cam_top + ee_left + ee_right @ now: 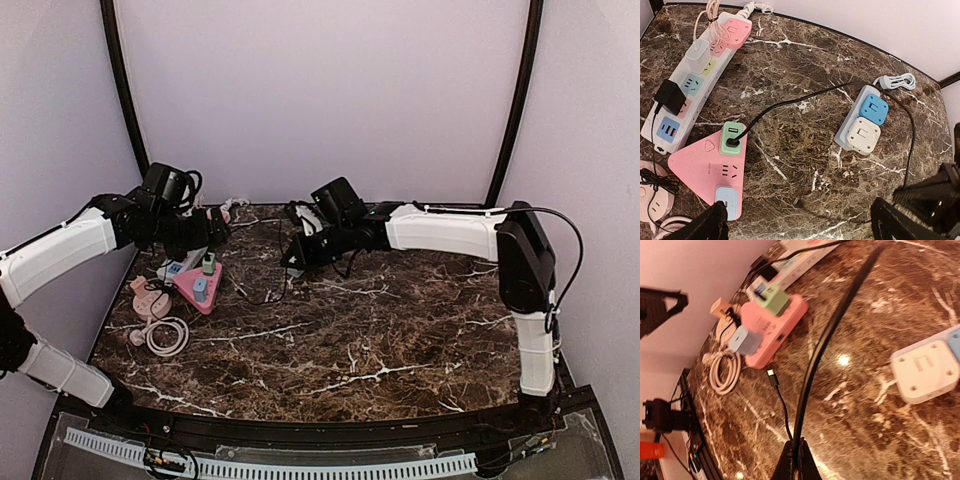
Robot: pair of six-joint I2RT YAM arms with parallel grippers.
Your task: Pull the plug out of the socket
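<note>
The left gripper moves to the right in the top view and down over the white cube [295, 271] [863, 135] next, because the cube stands raised above its strip.
A pink triangular socket [710, 165] lies at the table's left and carries a green adapter [732, 136]. A black plug [733, 142] sits in the adapter. Its black cable [805, 97] loops right around a blue-and-white cube socket [862, 122] to my right gripper [797, 452], which is shut on the cable [825, 340]. The cable's loose USB end [771, 376] lies on the table. My left gripper [797, 225] is open and empty, hovering above and just right of the pink socket [200, 287]. In the top view, my right gripper [295, 255] is at table centre-back.
A long white power strip [695, 80] with a white charger and a black charger lies behind the pink socket. A pink round socket [148, 298] and a coiled pale cable [165, 335] lie near the left edge. The dark marble table [400, 330] stretches right and forward.
</note>
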